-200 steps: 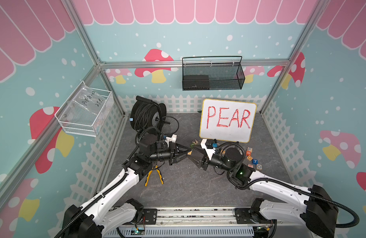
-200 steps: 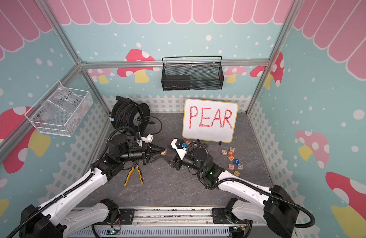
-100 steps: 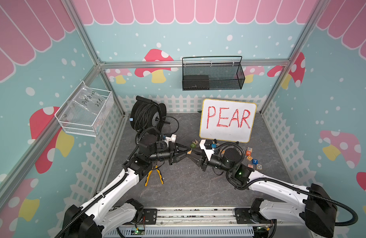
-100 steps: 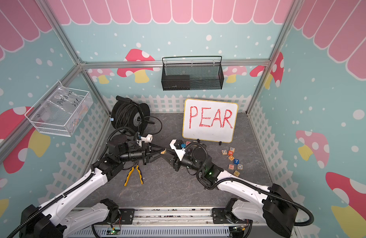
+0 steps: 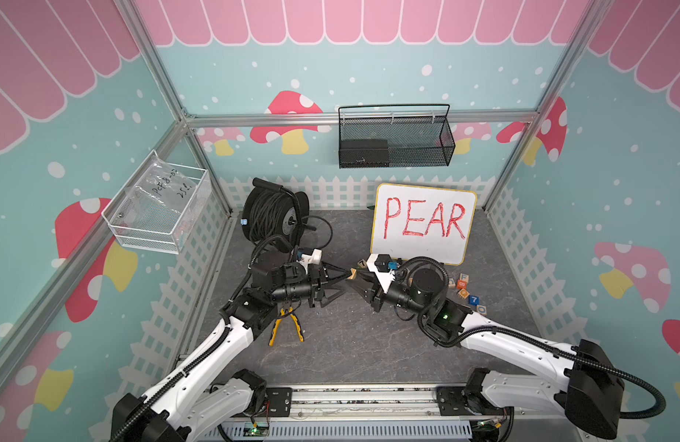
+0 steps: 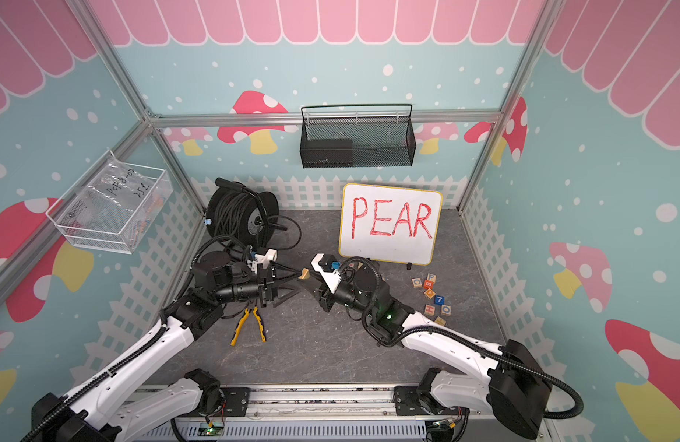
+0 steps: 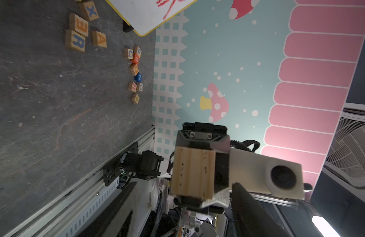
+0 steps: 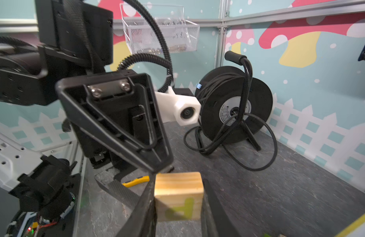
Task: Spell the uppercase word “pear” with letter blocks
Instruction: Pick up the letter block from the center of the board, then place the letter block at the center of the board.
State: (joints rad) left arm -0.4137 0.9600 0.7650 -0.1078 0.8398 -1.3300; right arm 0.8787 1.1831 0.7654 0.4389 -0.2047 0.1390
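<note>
The right gripper moves back and down next, fingers turning downward, to the open mat (image 5: 350, 343) beside the pliers. It releases the P block there, since that spot is clear.
A light-wood block with a yellow P (image 8: 178, 195) hangs above the mat between the two arms, seen in both top views (image 5: 353, 273) (image 6: 304, 273). My right gripper (image 8: 178, 184) (image 5: 354, 278) is shut on it, one finger pressed on each side. My left gripper (image 7: 184, 183) (image 5: 345, 282) faces it with its jaws open, both fingers standing off the block (image 7: 192, 172). The E (image 7: 80, 24), R (image 7: 75, 40) and A (image 7: 99, 39) blocks lie together on the mat near the whiteboard's foot.
A whiteboard (image 5: 424, 224) with PEAR in red stands at the back. An X block (image 7: 89, 11) and a cluster of other blocks (image 5: 466, 291) lie near it. A black cable reel (image 5: 275, 216) stands back left; yellow pliers (image 5: 286, 325) lie under the left arm.
The left gripper held the block a second ago and has opened off it. The right gripper has closed on the block. Both arms stay nearly in place.
</note>
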